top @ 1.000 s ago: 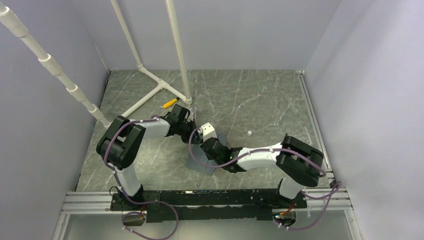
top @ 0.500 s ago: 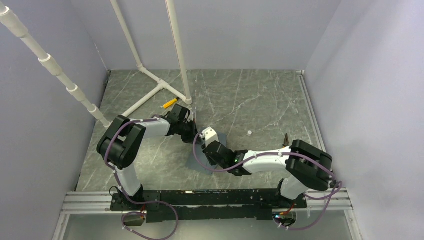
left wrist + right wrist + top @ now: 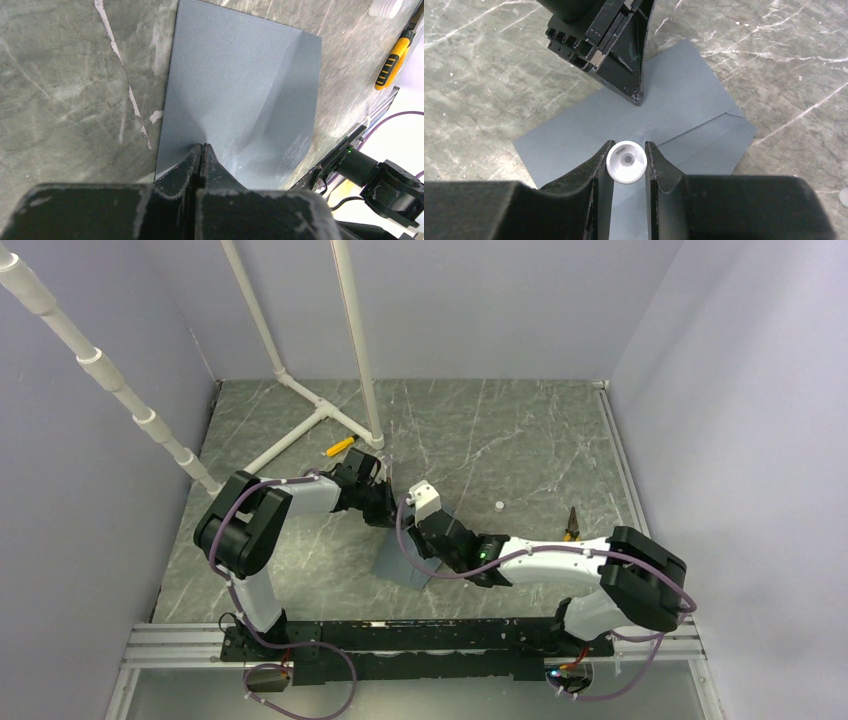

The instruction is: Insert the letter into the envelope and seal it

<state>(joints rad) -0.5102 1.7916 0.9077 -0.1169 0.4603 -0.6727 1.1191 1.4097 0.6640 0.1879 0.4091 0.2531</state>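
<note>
My right gripper will swing off the envelope [image 3: 396,568] to the right in the top view next and let go of the cylinder on the tabletop near the white cap, because the tabletop is bare there.
The slate-grey envelope [image 3: 396,568] lies flat on the table, its flap open, with a diagonal seam showing in the left wrist view [image 3: 240,85] and the right wrist view [image 3: 684,107]. My left gripper [image 3: 201,146] is shut, its tips pressed down on the envelope's surface; it also shows in the right wrist view [image 3: 638,100] and in the top view [image 3: 388,515]. My right gripper [image 3: 626,150] is shut on a small white cylinder [image 3: 626,161], seen end-on, just above the middle of the envelope. The tan letter is not in view.
Yellow-handled pliers [image 3: 571,523] lie right of the envelope and show in the left wrist view [image 3: 393,62]. A small white cap [image 3: 498,505] lies on the table. A yellow tool [image 3: 340,446] and a white pipe frame [image 3: 320,410] stand at the back left.
My right arm's elbow has swung to the right, uncovering the pliers, and its gripper has shifted slightly to the right. The left gripper has stayed pressed on the envelope.
</note>
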